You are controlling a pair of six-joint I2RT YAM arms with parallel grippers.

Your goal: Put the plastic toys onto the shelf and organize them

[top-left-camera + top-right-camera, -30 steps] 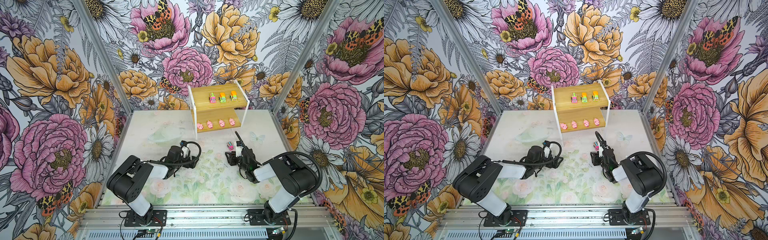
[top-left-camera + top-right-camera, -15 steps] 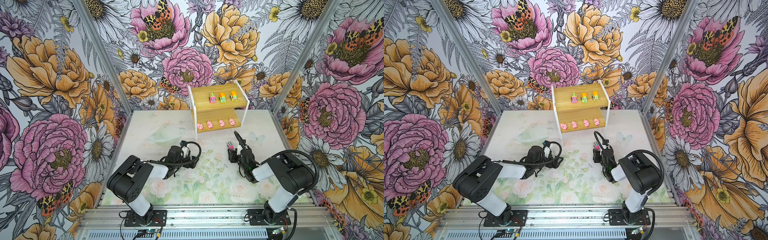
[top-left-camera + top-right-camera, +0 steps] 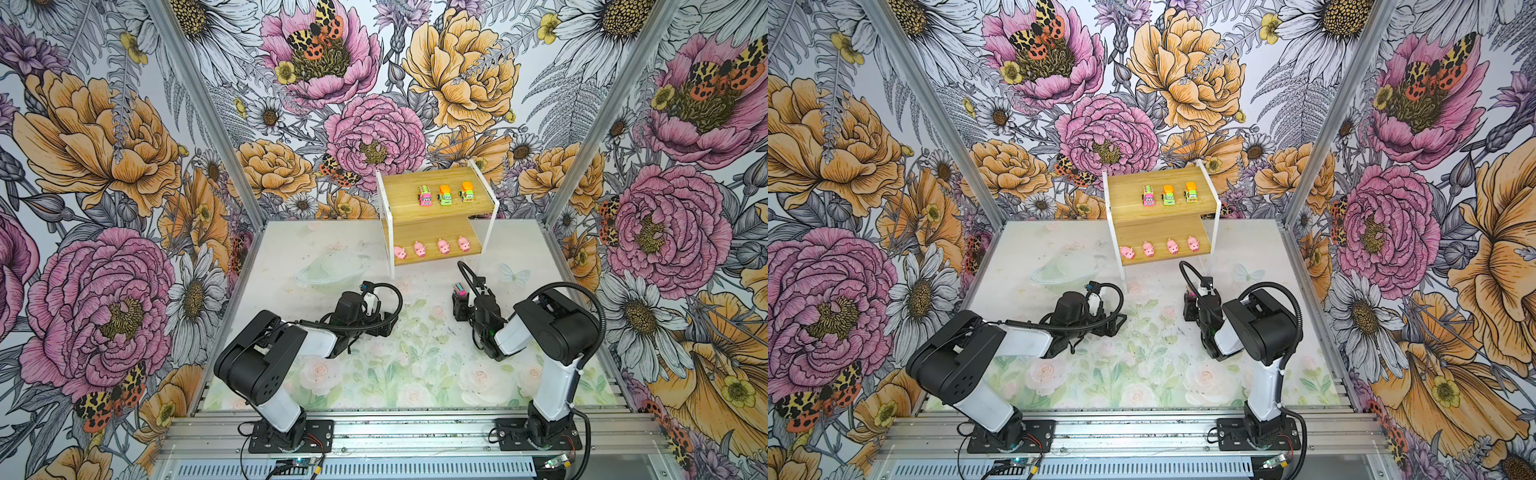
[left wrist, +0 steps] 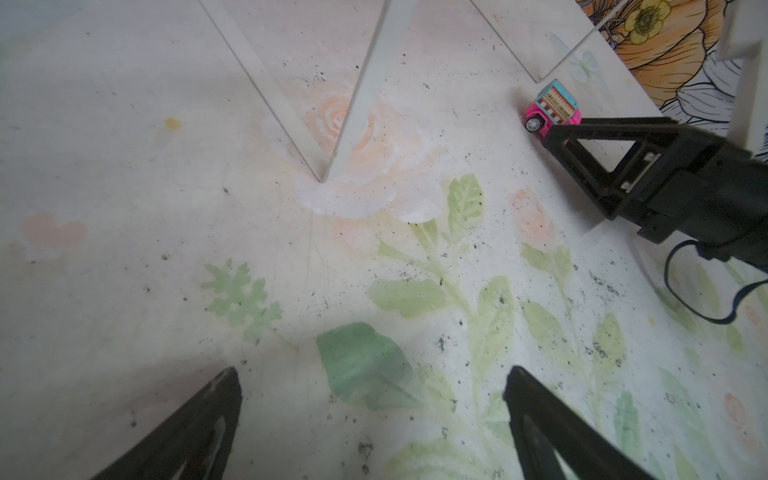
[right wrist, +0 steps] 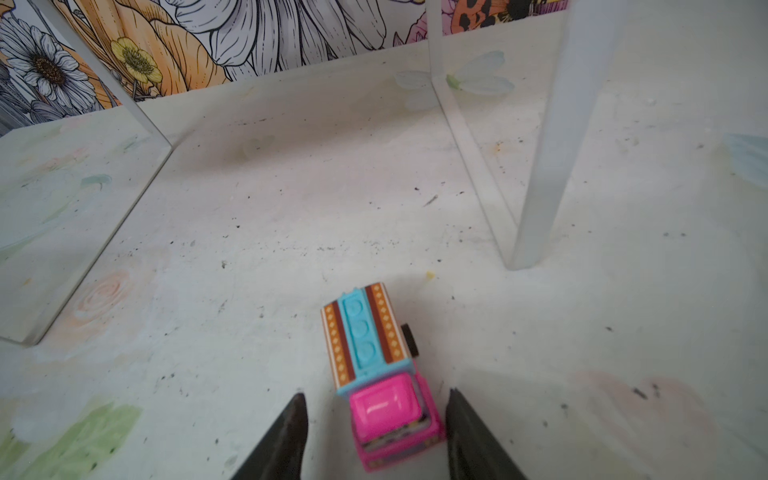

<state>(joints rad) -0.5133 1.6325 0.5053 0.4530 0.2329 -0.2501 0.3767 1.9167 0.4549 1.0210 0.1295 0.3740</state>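
Note:
I will next move my right gripper sideways toward my left gripper and close it across the truck's pink cab (image 3: 460, 293) (image 5: 392, 414), because that cab sits crooked between its open fingers.
The shelf (image 3: 399, 191) (image 3: 1125, 191) stands at the back of the mat. Its upper board carries a pink truck (image 3: 424, 196) and two green trucks (image 3: 445, 195); several pink pigs (image 3: 419, 249) line the lower board. Another pink truck with a striped top (image 5: 374, 365) (image 3: 459, 288) (image 4: 555, 106) sits on the mat before the shelf. My right gripper (image 5: 376, 397) (image 3: 460, 296) is open, a finger either side of its cab, with a gap on one side. My left gripper (image 4: 372, 374) (image 3: 386, 328) lies low on the mat, open and empty.
The shelf's white frame leg (image 5: 552, 166) stands on the mat close beyond the truck. Flowered walls close in the back and both sides. An aluminium rail (image 3: 395, 432) with both arm bases runs along the front.
My right gripper has moved forward toward the shelf, and its fingers now straddle the pink truck on the mat. The left arm has stayed still.

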